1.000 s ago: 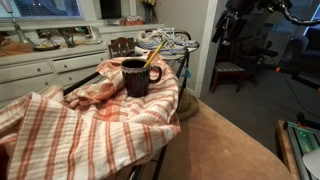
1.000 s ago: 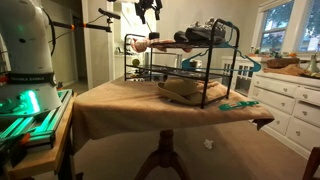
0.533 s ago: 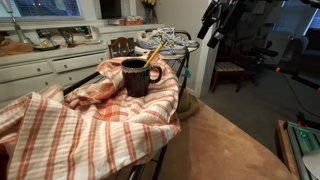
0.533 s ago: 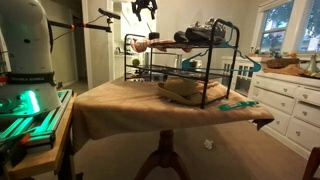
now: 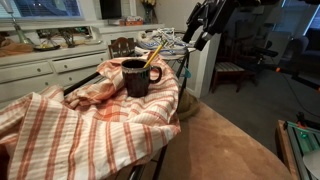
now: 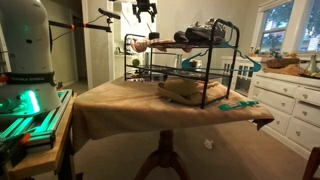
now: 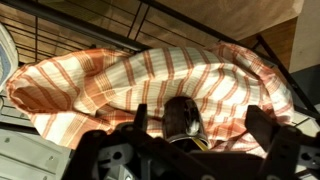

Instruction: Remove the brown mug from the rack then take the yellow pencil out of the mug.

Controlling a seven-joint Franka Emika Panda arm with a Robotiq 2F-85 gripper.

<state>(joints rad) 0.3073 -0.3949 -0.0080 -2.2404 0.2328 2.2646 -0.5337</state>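
The brown mug (image 5: 135, 76) stands below my gripper's fingers on the striped cloth, so my open gripper will next move down toward it and onto the mug's handle by the pencil (image 5: 152, 54).
The brown mug (image 5: 135, 76) stands upright on the orange-and-white striped cloth (image 5: 80, 125) draped over the rack (image 5: 184, 68). The yellow pencil (image 5: 152, 54) leans out of the mug. My gripper (image 5: 197, 30) hangs in the air up and to the right of the mug, apart from it. It also shows high above the rack in an exterior view (image 6: 147, 12). In the wrist view the open gripper (image 7: 200, 112) looks down on the mug (image 7: 183, 115), with a bit of the pencil (image 7: 200, 143) visible.
Shoes (image 5: 165, 42) lie on a wire rack behind the mug. White cabinets (image 5: 40, 70) stand at the back. A brown-covered table (image 6: 130, 100) carries the racks, and the robot base (image 6: 25, 50) stands beside it.
The gripper has moved down and to the left in the exterior view, closer to the rack and mug. The mug and pencil have not moved.
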